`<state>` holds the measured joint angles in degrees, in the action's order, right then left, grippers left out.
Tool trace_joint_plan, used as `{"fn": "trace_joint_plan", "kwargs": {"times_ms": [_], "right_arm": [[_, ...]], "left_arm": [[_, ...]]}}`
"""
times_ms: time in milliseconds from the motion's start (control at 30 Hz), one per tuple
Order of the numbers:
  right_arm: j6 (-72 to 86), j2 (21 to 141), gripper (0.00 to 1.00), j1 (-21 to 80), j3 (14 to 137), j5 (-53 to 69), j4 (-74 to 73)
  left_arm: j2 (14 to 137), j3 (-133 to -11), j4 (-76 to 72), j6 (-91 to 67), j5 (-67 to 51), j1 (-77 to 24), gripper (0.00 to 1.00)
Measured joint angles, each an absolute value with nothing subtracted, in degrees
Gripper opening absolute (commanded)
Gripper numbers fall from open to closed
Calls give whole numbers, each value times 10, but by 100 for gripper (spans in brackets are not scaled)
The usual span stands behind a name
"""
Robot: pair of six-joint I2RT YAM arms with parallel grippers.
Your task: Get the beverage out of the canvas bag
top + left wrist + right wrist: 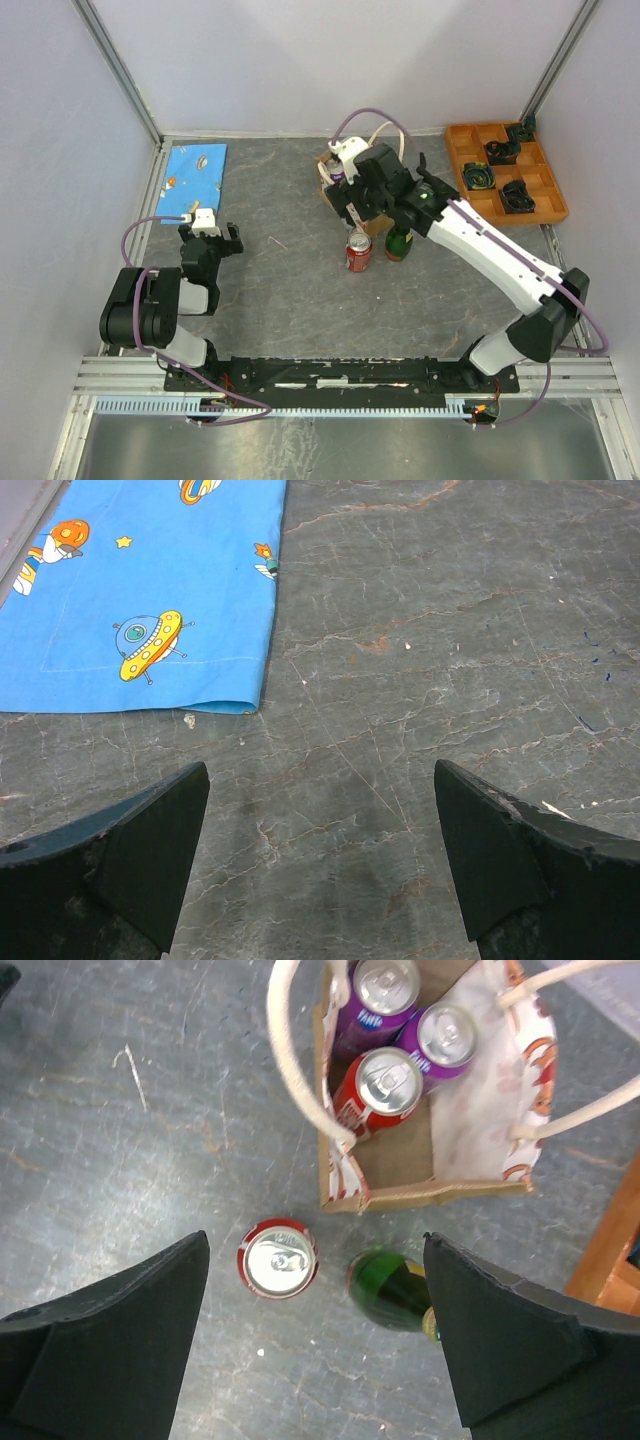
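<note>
My right gripper is nearer to the red can than to the purple cans, so it should next move outward and down into the canvas bag (pixel 328 180), onto the red can inside.
The canvas bag (pixel 470 1130) stands open, tan with cream loop handles and a white panel printed in red. Inside stand two purple cans (pixel 447 1034) and a red can (pixel 384 1084). On the table just in front of the bag stand another red can (pixel 278 1258) and a green bottle (pixel 388 1288). My right gripper (pixel 316 1240) is open and empty, hovering above these two. From above, the right gripper (pixel 368 212) covers most of the bag (pixel 328 180); the red can (pixel 359 251) and the bottle (pixel 398 243) show below it. My left gripper (pixel 210 233) is open and empty, far to the left.
A blue cloth with cartoon prints (pixel 194 175) lies at the back left, also in the left wrist view (pixel 150 590) ahead of the left gripper (pixel 320 770). An orange compartment tray (pixel 462 140) holding dark items sits at the back right. White walls close in the table.
</note>
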<state>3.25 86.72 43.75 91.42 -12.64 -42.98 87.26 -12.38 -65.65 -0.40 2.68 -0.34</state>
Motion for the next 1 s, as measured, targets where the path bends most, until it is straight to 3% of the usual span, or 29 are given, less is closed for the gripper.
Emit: {"fn": "trace_joint_plan", "kwargs": {"times_ms": [167,700,1000], "right_arm": [[26,890,99,421,947,-153,-420],[67,1111,96,292,1159,-154,-399],[88,1202,93,293,1170,-109,-413]], "left_arm": [[873,-124,-656,-4,27,-3,99],[873,-124,-656,-4,27,-3,99],[873,-124,-656,-4,27,-3,99]]}}
